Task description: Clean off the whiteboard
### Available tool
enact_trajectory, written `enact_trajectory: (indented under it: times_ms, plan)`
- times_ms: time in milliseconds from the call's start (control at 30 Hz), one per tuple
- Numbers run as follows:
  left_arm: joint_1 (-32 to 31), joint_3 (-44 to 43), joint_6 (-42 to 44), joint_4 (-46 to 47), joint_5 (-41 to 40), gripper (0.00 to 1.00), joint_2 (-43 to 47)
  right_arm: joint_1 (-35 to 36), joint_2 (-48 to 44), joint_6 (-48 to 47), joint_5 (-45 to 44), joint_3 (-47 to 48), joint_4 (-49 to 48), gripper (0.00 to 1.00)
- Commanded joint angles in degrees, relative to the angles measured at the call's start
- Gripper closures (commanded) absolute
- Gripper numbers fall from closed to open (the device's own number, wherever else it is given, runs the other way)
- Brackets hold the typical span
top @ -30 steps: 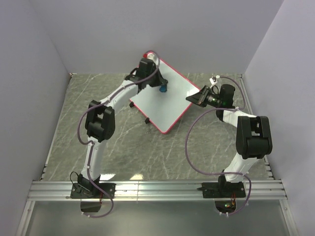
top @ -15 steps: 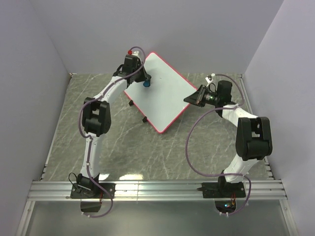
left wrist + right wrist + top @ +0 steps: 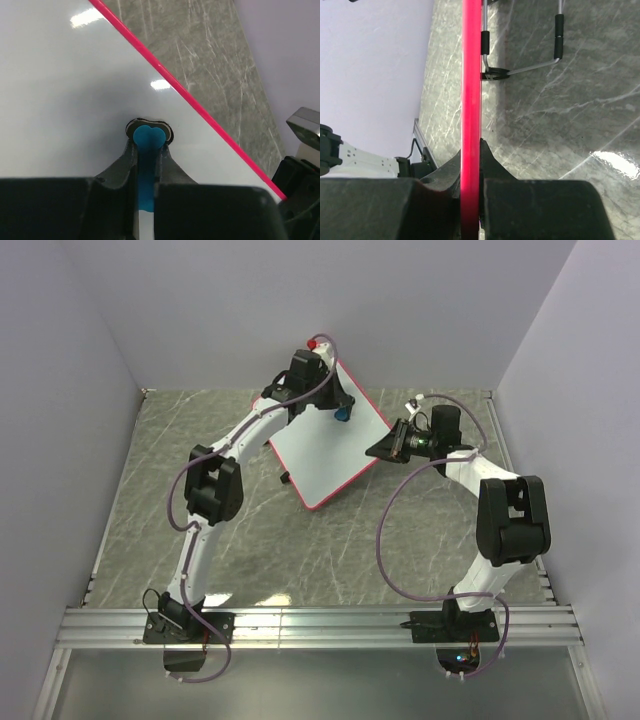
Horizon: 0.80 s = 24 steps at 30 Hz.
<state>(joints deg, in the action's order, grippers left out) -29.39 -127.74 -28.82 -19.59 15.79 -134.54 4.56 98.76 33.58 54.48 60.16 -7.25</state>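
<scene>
The board is clean, so my left gripper needs to move back and down next, to the bare table to its left in the top view, and release the eraser (image 3: 148, 139).
The whiteboard (image 3: 322, 450), white with a thin pink-red frame, lies tilted at the table's back middle; no scribbles show on it. My left gripper (image 3: 341, 412) is shut on the small blue eraser (image 3: 148, 139), whose round pad presses on the board's white face (image 3: 60, 90) near its pink edge (image 3: 200, 105). My right gripper (image 3: 385, 448) is shut on the board's right edge; in the right wrist view the pink frame (image 3: 470, 100) runs straight between the fingers (image 3: 490, 165).
Grey marbled tabletop (image 3: 250, 540) inside lilac walls. The board's wire stand with black feet (image 3: 520, 70) shows under it, one foot at the board's left edge (image 3: 285, 478). A metal rail (image 3: 320, 625) spans the near edge.
My left gripper has moved the eraser a little to the right on the board's far part, toward the right edge. The board has shifted slightly; my right gripper still holds its edge.
</scene>
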Motion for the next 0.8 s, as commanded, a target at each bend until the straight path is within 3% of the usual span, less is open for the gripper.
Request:
enact_trajectory:
  times_ms: [0, 133, 233, 333, 400, 433, 533, 767]
  plan:
    - [-0.1, 3.0, -2.6, -5.2, -4.8, 1.0, 0.6, 4.1, 0.2, -3.8, 4.4, 3.3, 1.5, 1.0]
    - [2.5, 10.7, -7.4, -4.6, -11.2, 1.0, 8.5, 4.1, -0.4, -5.5, 4.2, 3.8, 4.0, 1.0]
    - [3.7, 16.0, -8.5, -4.0, -11.6, 1.0, 12.5, 4.1, -1.1, -6.0, 4.0, 3.8, 4.3, 0.99]
    - [4.2, 18.2, -7.0, -5.6, -12.9, 1.0, 16.2, 4.1, -1.6, -5.8, 3.8, 3.4, 3.9, 0.68]
    - [4.3, 20.0, -6.6, -6.6, -13.6, 1.0, 17.3, 4.1, -1.8, -5.8, 3.7, 3.5, 3.8, 0.57]
    - [4.4, 20.8, -6.8, -6.7, -13.8, 1.0, 18.3, 4.1, -1.9, -5.6, 4.0, 3.5, 3.7, 0.38]
    - [4.8, 23.8, -7.6, -6.0, -13.4, 1.0, 20.1, 4.1, -2.4, -5.6, 4.0, 4.0, 4.1, 0.15]
    - [5.6, 25.7, -8.4, -7.2, -13.5, 1.0, 23.2, 4.1, -4.6, -5.8, 3.9, 4.9, 5.7, 0.02]
